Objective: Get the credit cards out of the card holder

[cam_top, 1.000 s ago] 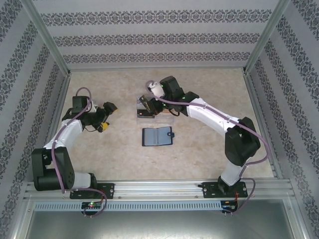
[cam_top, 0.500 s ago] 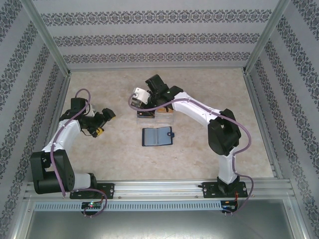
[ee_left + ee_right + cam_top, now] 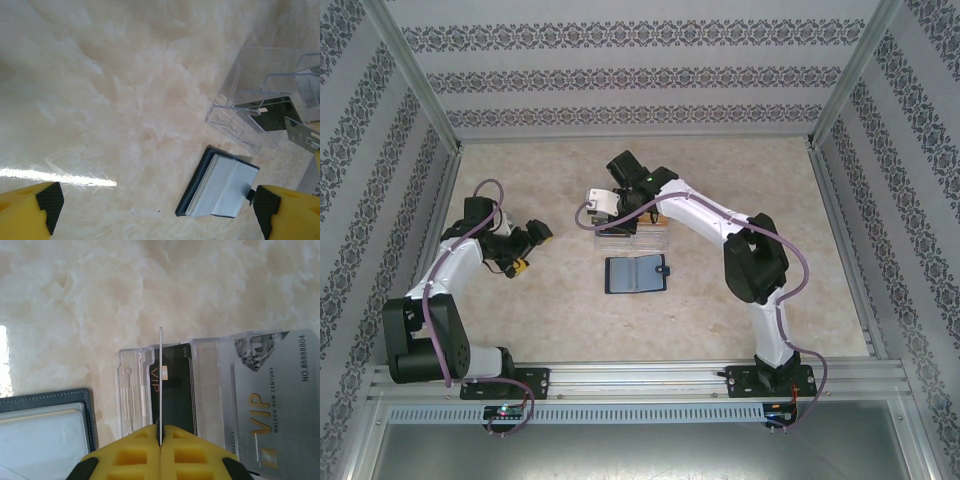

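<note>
My right gripper lowers the thin black credit card into the section of the box with the black VIP card (image 3: pixel 611 230) (image 3: pixel 175 390) next, since it lies below, and releases it there.
The dark navy card holder (image 3: pixel 638 274) lies open and flat on the table, its pale inner pockets (image 3: pixel 222 186) facing up. My right gripper (image 3: pixel 161 429) is shut on a thin black credit card (image 3: pixel 161 375), seen edge-on and held upright over the clear plastic box (image 3: pixel 632 236). In the box lie a black VIP card (image 3: pixel 175 390) and a silver VIP card (image 3: pixel 280 405). From above, the right gripper (image 3: pixel 613 218) hangs over the box's left part. My left gripper (image 3: pixel 532 248) stands open to the left of the holder, nothing between its fingers (image 3: pixel 30 212).
The clear compartment box (image 3: pixel 265 117) stands just behind the card holder (image 3: pixel 47 427). The marble-patterned table runs bare to the left and front. Patterned walls and metal posts close in the table on three sides.
My right arm has come down and turned its wrist, keeping the held card over the left part of the clear box. The left arm has barely shifted.
</note>
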